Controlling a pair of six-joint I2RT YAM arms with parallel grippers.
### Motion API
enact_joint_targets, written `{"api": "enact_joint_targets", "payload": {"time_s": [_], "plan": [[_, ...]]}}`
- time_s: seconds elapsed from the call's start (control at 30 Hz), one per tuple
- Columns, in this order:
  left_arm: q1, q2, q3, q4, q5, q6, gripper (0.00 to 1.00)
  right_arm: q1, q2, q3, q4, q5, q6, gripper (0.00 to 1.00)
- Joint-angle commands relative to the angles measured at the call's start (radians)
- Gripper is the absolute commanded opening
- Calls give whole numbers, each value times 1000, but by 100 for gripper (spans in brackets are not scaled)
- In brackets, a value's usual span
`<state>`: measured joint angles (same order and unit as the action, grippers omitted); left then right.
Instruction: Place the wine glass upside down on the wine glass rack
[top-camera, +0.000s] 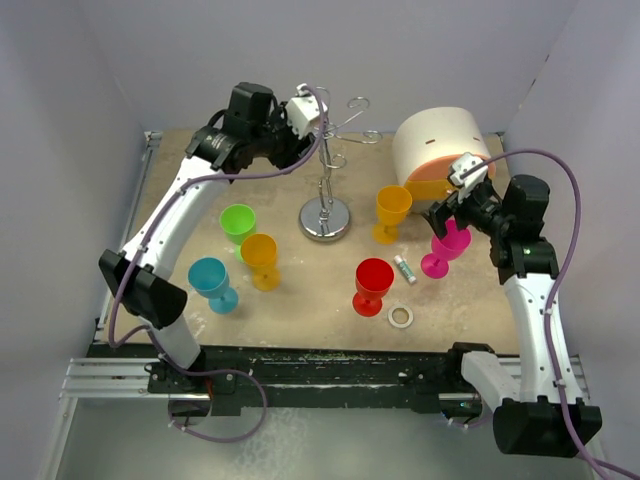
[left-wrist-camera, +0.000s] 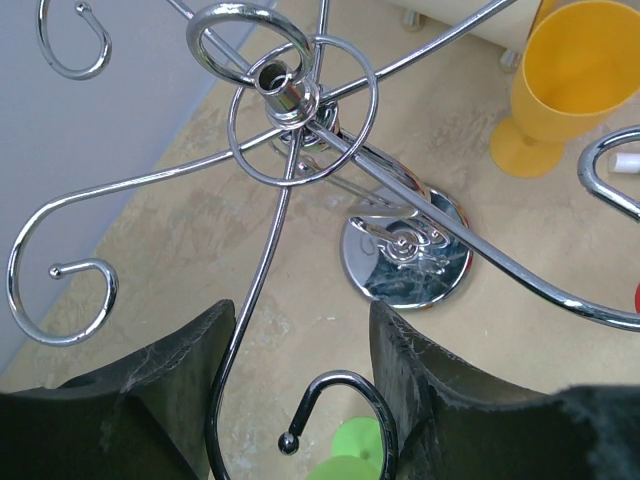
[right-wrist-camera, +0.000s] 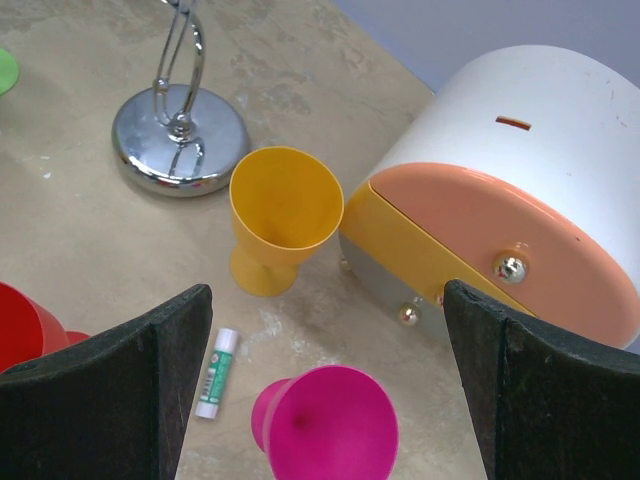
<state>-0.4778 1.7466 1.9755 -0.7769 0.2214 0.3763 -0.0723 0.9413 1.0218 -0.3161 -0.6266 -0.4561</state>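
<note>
The pink wine glass's opening shows between the robot's open fingers, so the right gripper needs to go down and sideways next, onto the side of the glass's rim away from the glue stick.
The chrome wine glass rack (top-camera: 325, 215) stands mid-table, and its hub (left-wrist-camera: 285, 95) and curled arms fill the left wrist view. My left gripper (top-camera: 308, 110) is up at the rack's top. One curled arm (left-wrist-camera: 340, 385) lies between its fingers (left-wrist-camera: 300, 320) and touches both pads. A pink wine glass (top-camera: 445, 248) stands upright at the right. My right gripper (top-camera: 455, 200) hovers just above it, wide open, and the glass's mouth (right-wrist-camera: 330, 425) shows below and between the fingers (right-wrist-camera: 328, 295), touching neither.
Other upright glasses: orange (top-camera: 392, 210) beside the rack base, green (top-camera: 238, 222), a second orange (top-camera: 261, 258), blue (top-camera: 212, 282), red (top-camera: 373, 284). A glue stick (top-camera: 404, 268) and a white ring (top-camera: 401, 317) lie near the red glass. A round white-and-orange drawer box (top-camera: 435, 150) sits back right.
</note>
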Motion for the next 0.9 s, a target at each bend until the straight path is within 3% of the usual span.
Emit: {"api": "enact_joint_targets", "payload": {"time_s": [0.0, 0.17, 0.27, 0.47, 0.87], "plan": [[-37, -124, -58, 47, 7, -53, 18, 3, 7, 4, 43, 17, 12, 100], [-48, -183, -150, 73, -3, -55, 19, 3, 7, 11, 53, 61, 32, 100], [-50, -203, -199, 85, -4, -60, 26, 3, 8, 16, 64, 125, 52, 100], [-50, -228, -233, 108, 21, -60, 46, 3, 37, 45, -3, 313, 85, 99], [-50, -287, -236, 97, 69, -31, 80, 3, 72, 53, -202, 531, 12, 90]]}}
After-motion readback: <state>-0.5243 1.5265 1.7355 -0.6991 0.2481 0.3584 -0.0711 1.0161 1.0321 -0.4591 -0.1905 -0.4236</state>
